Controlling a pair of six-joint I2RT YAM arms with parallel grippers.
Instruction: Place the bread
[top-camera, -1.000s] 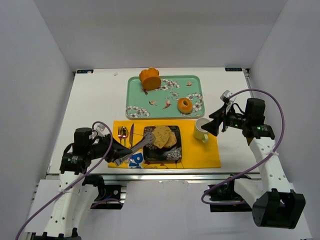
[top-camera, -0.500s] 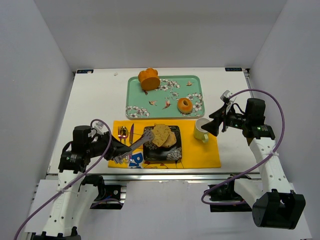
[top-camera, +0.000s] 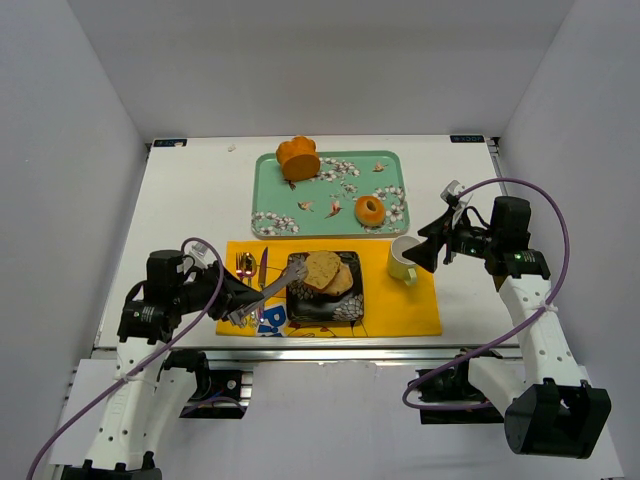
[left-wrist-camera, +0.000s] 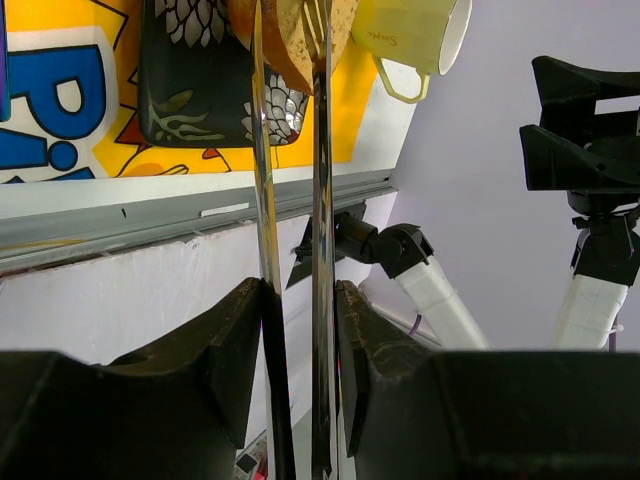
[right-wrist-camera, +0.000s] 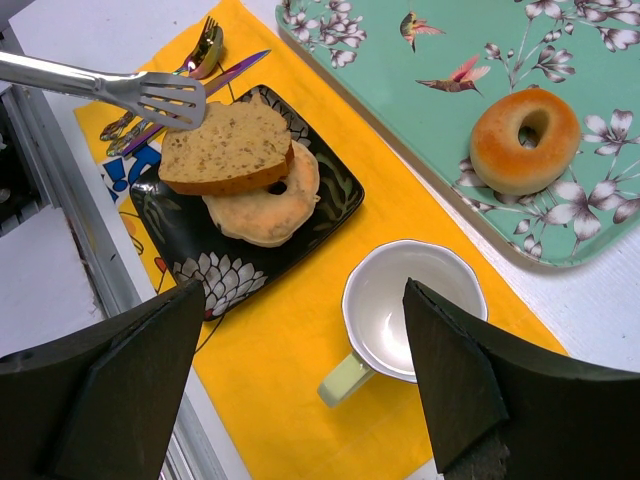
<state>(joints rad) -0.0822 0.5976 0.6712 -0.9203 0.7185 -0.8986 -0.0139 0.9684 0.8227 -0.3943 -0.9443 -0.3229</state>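
Observation:
The slice tops the bagel, so my left gripper needs to swing the tongs left in the top view, down to bare tabletop (top-camera: 192, 226) beside the placemat, to release them.
A slice of seeded bread (top-camera: 322, 268) lies on top of a bagel (right-wrist-camera: 265, 205) on the black patterned plate (top-camera: 340, 308); it also shows in the right wrist view (right-wrist-camera: 225, 148). My left gripper (top-camera: 232, 300) is shut on metal tongs (top-camera: 265, 293), whose forked tip (right-wrist-camera: 150, 95) rests at the slice's left edge. I cannot tell whether the tongs still pinch the slice. In the left wrist view the gripper (left-wrist-camera: 300, 290) clamps both tong arms (left-wrist-camera: 322, 200). My right gripper (top-camera: 425, 255) is open and empty, hovering by the cup (top-camera: 402, 260).
The plate and cup (right-wrist-camera: 410, 310) sit on a yellow placemat (top-camera: 400, 305), with cutlery (top-camera: 248, 268) left of the plate. Behind is a green floral tray (top-camera: 330, 215) with a bagel (top-camera: 370, 210) and an orange cake (top-camera: 299, 157).
The bread slice has come down from a raised, tilted pose to lie flatter on the bagel. The tongs have drawn slightly back left. The right arm has not moved.

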